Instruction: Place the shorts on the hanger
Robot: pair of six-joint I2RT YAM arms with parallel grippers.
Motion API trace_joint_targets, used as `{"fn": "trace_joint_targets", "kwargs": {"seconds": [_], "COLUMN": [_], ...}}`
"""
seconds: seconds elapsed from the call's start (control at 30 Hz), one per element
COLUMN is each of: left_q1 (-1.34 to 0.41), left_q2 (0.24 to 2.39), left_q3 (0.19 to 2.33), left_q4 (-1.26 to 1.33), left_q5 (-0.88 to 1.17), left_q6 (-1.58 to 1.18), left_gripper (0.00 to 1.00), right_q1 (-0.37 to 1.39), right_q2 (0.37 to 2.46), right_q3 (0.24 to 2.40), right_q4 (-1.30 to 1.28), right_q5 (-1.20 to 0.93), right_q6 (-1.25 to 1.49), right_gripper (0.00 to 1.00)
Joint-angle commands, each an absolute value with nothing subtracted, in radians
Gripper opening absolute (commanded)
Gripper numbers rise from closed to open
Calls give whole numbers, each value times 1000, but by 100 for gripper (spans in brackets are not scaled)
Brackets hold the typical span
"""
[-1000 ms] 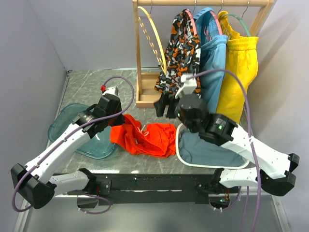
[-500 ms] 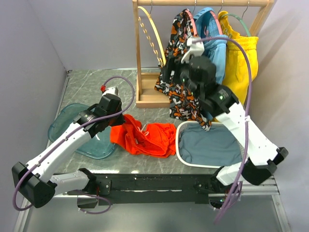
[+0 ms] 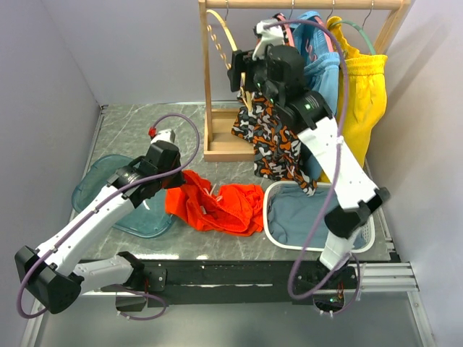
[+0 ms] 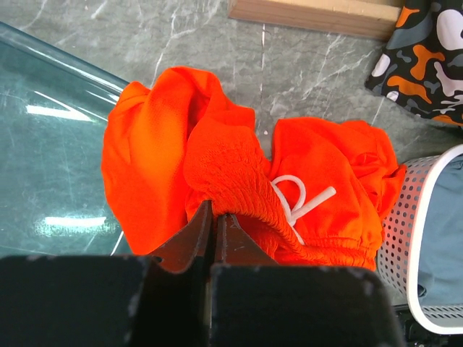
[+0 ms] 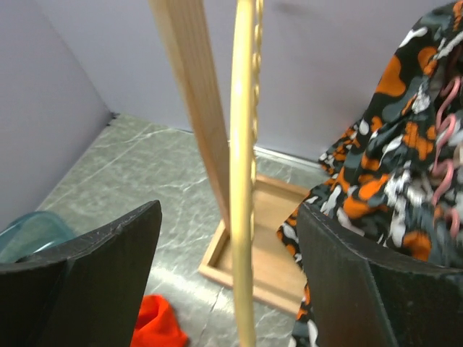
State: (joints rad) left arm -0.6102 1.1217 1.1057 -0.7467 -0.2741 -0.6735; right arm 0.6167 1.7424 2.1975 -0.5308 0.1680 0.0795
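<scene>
My right gripper eases straight onto the hanger's rim next and closes, since the hanger's rim stands ahead of it, already between its open fingers.
The orange-red shorts (image 3: 217,206) lie crumpled on the table between the teal lid and the white basket. My left gripper (image 3: 176,176) is shut on their gathered waistband (image 4: 239,184), with the white drawstring (image 4: 296,202) beside it. The tan hoop hanger (image 3: 230,54) hangs from the wooden rail at its left end. My right gripper (image 3: 240,72) is open and raised at the hanger; in the right wrist view the hanger's rim (image 5: 243,181) stands between the two fingers, not touching either. A bit of the shorts (image 5: 155,325) shows below.
Patterned shorts (image 3: 275,116), blue and yellow shorts (image 3: 362,94) hang on the rack (image 3: 210,87). A white perforated basket (image 3: 271,217) sits at the right, a teal lid (image 3: 101,191) at the left. The rack's wooden base (image 3: 221,141) stands behind the shorts.
My right arm has risen from near the basket up and left to the tan hanger, and its open fingers now straddle the rim. The left gripper stays shut on the shorts.
</scene>
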Motion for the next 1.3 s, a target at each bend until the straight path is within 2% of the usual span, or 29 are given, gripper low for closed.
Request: {"fn": "trace_joint_targets", "kwargs": {"seconds": [0.0,0.2,0.33,0.87,0.97,1.07,1.1,1.13,1.27], "left_q1": [-607,-607,-607,-607,-607,-607,-607,-607,-607], "left_q2": [1086,1095,1092,1085,1086,1086,1086,1085,1078], "left_q3": [1115,1106,1106,1094,1092,1095,1097,1097,1100], "left_q4": [-723,-713,-710,-701,-700,-699,-699,-699,-701], "left_q5": [-301,-311,-310,-322,-324,-322,-325,-328,-327], "left_q6": [-647,-638,-635,-627,-626,-624,-626,-626,-626], "left_gripper": [1,1,1,1,1,1,1,1,1], "right_q1": [600,598,598,598,600,598,600,598,598], "right_q2": [1838,1853,1859,1911,1913,1914,1917,1921,1902], "right_q3": [2388,2358,2338,2375,2376,2381,2388,2394,2385], "right_q4": [-604,-603,-603,-653,-657,-649,-647,-650,-606], "right_q5": [183,201,206,189,202,210,221,225,242], "right_q6": [23,9,9,-21,-20,-23,-21,-20,-18], "right_gripper": [78,73,63,55,50,35,12,1,0]}}
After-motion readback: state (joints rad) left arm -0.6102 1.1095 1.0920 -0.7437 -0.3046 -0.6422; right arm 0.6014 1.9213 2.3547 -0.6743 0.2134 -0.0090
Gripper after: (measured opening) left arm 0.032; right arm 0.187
